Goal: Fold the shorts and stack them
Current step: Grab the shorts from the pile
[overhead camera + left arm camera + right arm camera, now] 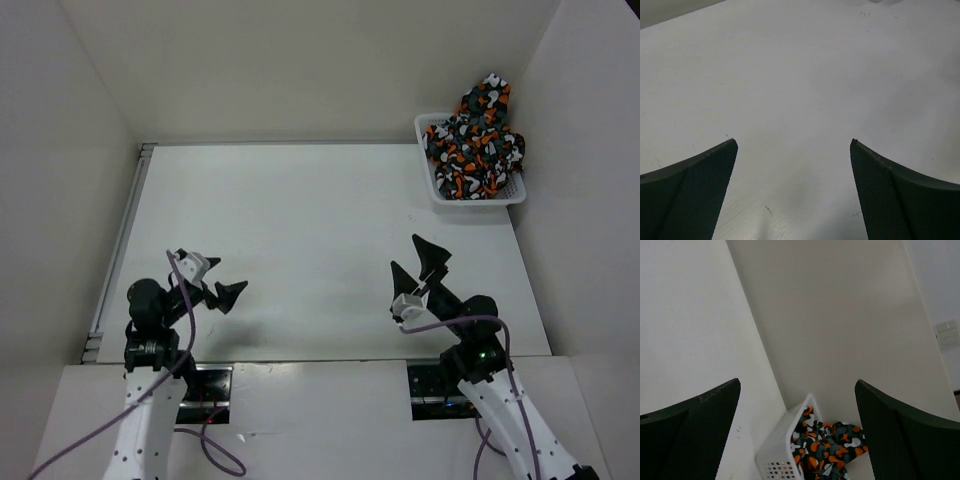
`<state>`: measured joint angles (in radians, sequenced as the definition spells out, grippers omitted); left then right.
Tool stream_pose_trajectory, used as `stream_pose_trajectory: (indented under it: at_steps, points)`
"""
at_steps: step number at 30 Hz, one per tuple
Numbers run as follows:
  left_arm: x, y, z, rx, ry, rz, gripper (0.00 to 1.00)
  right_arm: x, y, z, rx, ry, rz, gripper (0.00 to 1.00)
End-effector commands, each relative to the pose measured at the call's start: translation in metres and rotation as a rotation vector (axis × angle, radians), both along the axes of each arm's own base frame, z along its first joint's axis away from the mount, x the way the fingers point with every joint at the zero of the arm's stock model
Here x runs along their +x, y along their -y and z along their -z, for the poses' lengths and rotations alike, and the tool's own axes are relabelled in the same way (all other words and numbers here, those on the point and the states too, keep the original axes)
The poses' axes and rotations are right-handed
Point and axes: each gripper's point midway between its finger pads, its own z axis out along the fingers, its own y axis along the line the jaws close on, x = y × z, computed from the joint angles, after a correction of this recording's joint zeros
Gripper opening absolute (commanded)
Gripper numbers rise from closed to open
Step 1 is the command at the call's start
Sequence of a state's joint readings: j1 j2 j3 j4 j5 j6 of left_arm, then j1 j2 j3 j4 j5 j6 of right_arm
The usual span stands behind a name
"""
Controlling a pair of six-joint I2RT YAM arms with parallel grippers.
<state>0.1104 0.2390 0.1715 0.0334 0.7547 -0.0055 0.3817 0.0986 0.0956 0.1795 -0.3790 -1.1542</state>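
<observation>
My right gripper reaches outward over the basket next, then down to close on cloth, since the heaped shorts (474, 152) (825, 449) lie well beyond its open fingers.
The shorts (475, 143), in an orange, white, black and grey blob print, are heaped in a white lattice basket (436, 184) at the table's far right corner. They also show in the right wrist view (832, 450), low in the frame between my fingers. My left gripper (215, 278) is open and empty over the near left of the table; its view shows only bare tabletop between the fingertips (722, 160). My right gripper (418, 260) is open and empty over the near right, pointing toward the basket (777, 450), well short of it.
White walls enclose the table on the left, back and right. The basket stands against the right wall. A metal rail (120, 240) runs along the table's left edge. Purple cables (185, 330) trail from both arms at the near edge.
</observation>
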Motion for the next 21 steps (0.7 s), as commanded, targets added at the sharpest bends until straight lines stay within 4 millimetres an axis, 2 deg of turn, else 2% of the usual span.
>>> stream_pose_trajectory:
  at_steps: [1,2,3,4,5,6,7,8,9,10,11,12,13,14,15,16,18,19,20,21]
  points:
    - [0.033,-0.007,-0.064,0.013,0.028,-0.049,1.00,0.012,0.006,-0.079,0.015,0.081,0.055,1.00]
    - [0.050,-0.006,-0.050,0.006,-0.120,-0.038,1.00,0.037,0.005,-0.094,-0.006,0.008,0.105,1.00]
    - [0.059,-0.005,-0.055,0.004,-0.189,-0.038,1.00,0.052,0.003,-0.098,-0.011,-0.051,0.130,1.00]
    - [0.066,-0.002,-0.084,0.004,-0.248,-0.024,1.00,0.069,0.005,-0.099,0.001,-0.127,0.171,1.00]
    - [0.077,-0.003,-0.085,0.001,-0.314,-0.023,1.00,0.082,0.007,-0.148,0.170,-0.163,0.202,1.00]
    - [0.099,-0.005,-0.063,0.011,-0.429,-0.047,1.00,0.124,0.012,-0.127,0.235,-0.296,0.344,1.00]
    - [0.114,-0.014,-0.059,0.031,-0.467,-0.103,1.00,0.143,0.016,-0.132,0.327,-0.344,0.413,1.00]
    - [0.131,-0.017,-0.039,0.038,-0.551,-0.117,1.00,0.159,0.017,-0.154,0.452,-0.387,0.460,1.00]
    - [0.144,-0.018,-0.055,0.038,-0.537,-0.118,1.00,0.190,0.020,-0.120,0.448,-0.479,0.553,1.00]
    - [0.152,-0.020,-0.051,0.054,-0.545,-0.143,1.00,0.201,0.032,-0.123,0.506,-0.482,0.631,1.00]
    - [0.158,-0.020,-0.044,0.055,-0.553,-0.143,1.00,0.209,0.035,-0.105,0.571,-0.551,0.681,1.00]
    - [0.164,-0.021,-0.051,0.053,-0.523,-0.144,1.00,0.225,0.046,-0.074,0.587,-0.621,0.765,1.00]
    - [0.162,-0.014,-0.052,0.051,-0.522,-0.121,1.00,0.235,0.060,-0.076,0.654,-0.627,0.849,1.00]
    - [0.163,-0.010,-0.047,0.054,-0.526,-0.110,1.00,0.236,0.073,-0.046,0.657,-0.722,0.951,1.00]
    - [0.166,-0.010,-0.045,0.054,-0.523,-0.110,1.00,0.251,0.101,-0.007,0.791,-0.807,1.086,1.00]
    - [0.167,-0.012,-0.044,0.058,-0.523,-0.120,1.00,0.261,0.118,-0.013,0.897,-0.806,1.127,0.95]
    - [0.173,-0.014,-0.037,0.062,-0.525,-0.130,1.00,0.268,0.153,-0.003,1.103,-0.802,1.240,0.87]
    - [0.173,-0.015,-0.036,0.065,-0.525,-0.139,1.00,0.277,0.177,-0.010,1.165,-0.759,1.285,0.85]
    - [0.175,-0.015,-0.038,0.065,-0.516,-0.139,1.00,0.280,0.185,-0.017,1.205,-0.722,1.303,0.85]
    - [0.174,-0.015,-0.030,0.066,-0.535,-0.139,1.00,0.281,0.189,-0.026,1.249,-0.681,1.311,0.85]
